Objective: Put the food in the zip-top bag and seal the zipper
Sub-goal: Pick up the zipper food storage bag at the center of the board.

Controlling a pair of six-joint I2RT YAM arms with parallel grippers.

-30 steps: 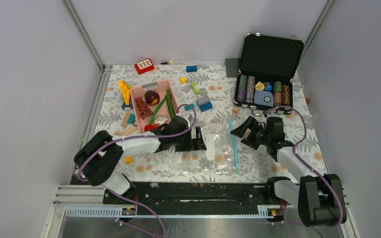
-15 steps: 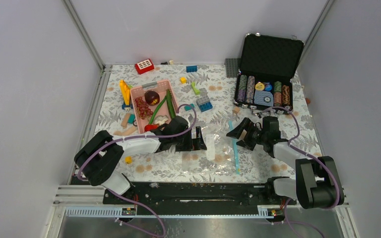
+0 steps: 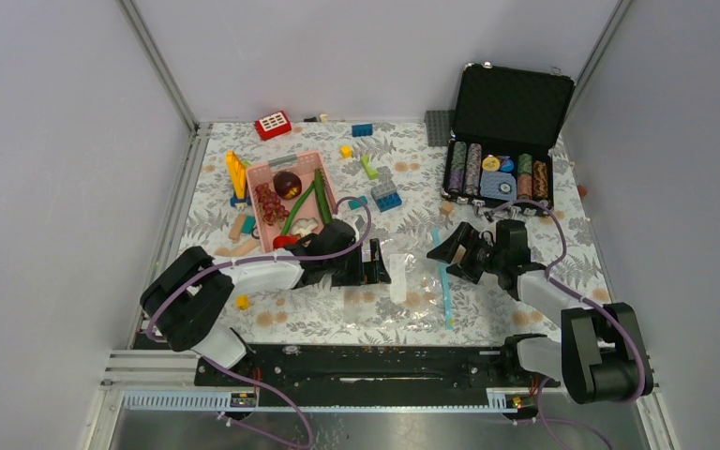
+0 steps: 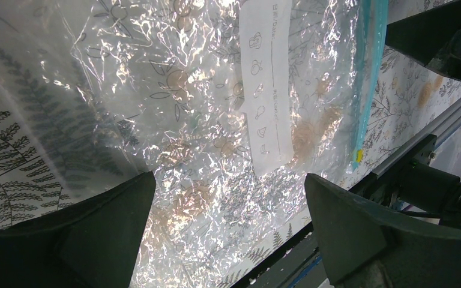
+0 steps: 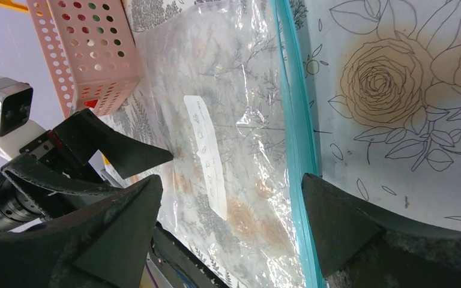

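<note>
Next, my right gripper will slide slightly toward the white label and close on the zipper's label-side edge (image 3: 442,270) (image 5: 294,167), since the light-blue zipper lies between its fingers, beside one fingertip.
The clear zip-top bag (image 3: 417,281) lies flat mid-table, with its white label (image 3: 397,278) up and the light-blue zipper (image 3: 445,286) along its right edge. My left gripper (image 3: 382,272) is open at the bag's left edge; in the left wrist view it (image 4: 228,231) hovers over the bag (image 4: 186,120), label (image 4: 267,90) and zipper (image 4: 369,78). My right gripper (image 3: 442,249) is open at the zipper's far end; in the right wrist view it (image 5: 231,234) straddles the zipper (image 5: 294,120). The food sits in the pink basket (image 3: 267,171): grapes (image 3: 269,202), maroon fruit (image 3: 287,183), green pods (image 3: 311,199).
An open black case of poker chips (image 3: 499,173) stands at the back right. Building blocks (image 3: 384,197) are scattered around the basket and along the back. The pink basket also shows in the right wrist view (image 5: 90,54), behind my left gripper's fingers (image 5: 114,147).
My right gripper has moved a little left, closer to the zipper's far end. The left arm and the bag have not moved.
</note>
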